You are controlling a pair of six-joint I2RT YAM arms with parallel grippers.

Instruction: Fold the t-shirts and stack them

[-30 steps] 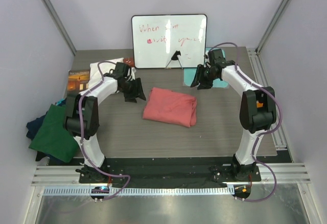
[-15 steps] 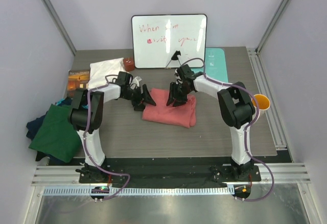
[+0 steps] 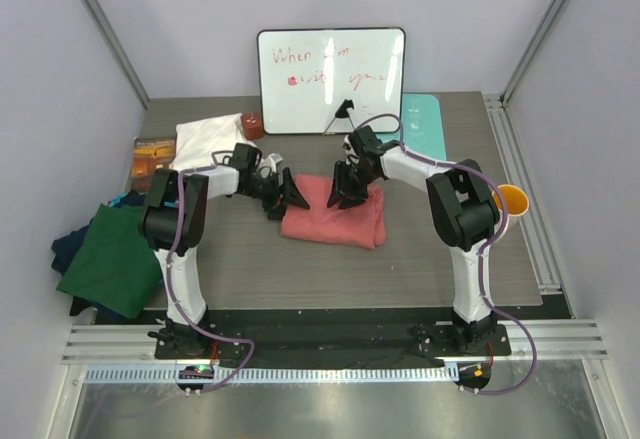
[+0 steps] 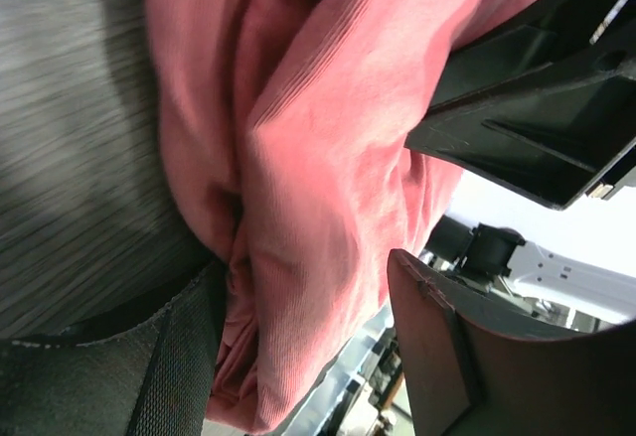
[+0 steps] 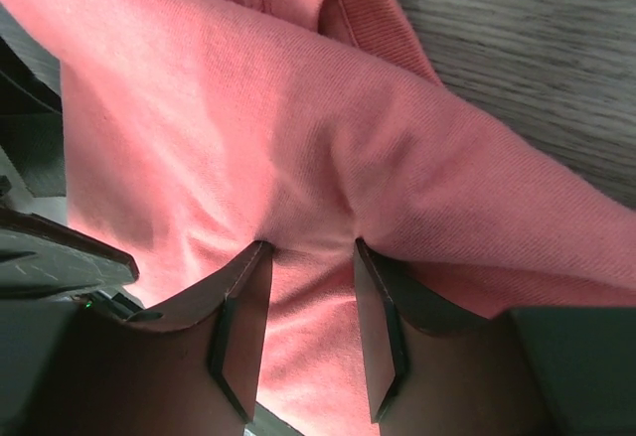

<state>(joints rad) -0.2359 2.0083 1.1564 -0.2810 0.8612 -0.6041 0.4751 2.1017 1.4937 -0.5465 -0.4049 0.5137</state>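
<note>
Cloth already stands between my left gripper's fingers, so my left gripper will slide farther to the right in the top view over the shirt's bunched edge [image 3: 297,217] [image 4: 290,272] and close.
A folded salmon-pink t-shirt [image 3: 335,217] lies mid-table. My left gripper [image 3: 290,197] is at its left edge, low and sideways. In the left wrist view the left gripper [image 4: 308,267] stands open around the shirt's bunched edge [image 4: 318,158]; the cloth rests against the lower-left finger [image 4: 184,357], with a gap to the other. My right gripper [image 3: 345,191] is on the shirt's middle. In the right wrist view the right gripper [image 5: 310,247] is open, both fingertips [image 5: 243,297] pressed into the pink cloth [image 5: 248,108]. A dark green t-shirt [image 3: 105,259] lies over a navy one [image 3: 63,249] at the left edge.
A whiteboard [image 3: 330,79] stands at the back. A pale-teal mat [image 3: 424,124] lies at the back right and an orange object [image 3: 511,199] at the right edge. A white cloth [image 3: 205,139], a small red-brown object [image 3: 252,124] and an orange book [image 3: 152,156] sit at the back left.
Both arms have closed in on the pink shirt. The right gripper came from the teal mat to the shirt's middle; the left gripper slid right to its left edge.
</note>
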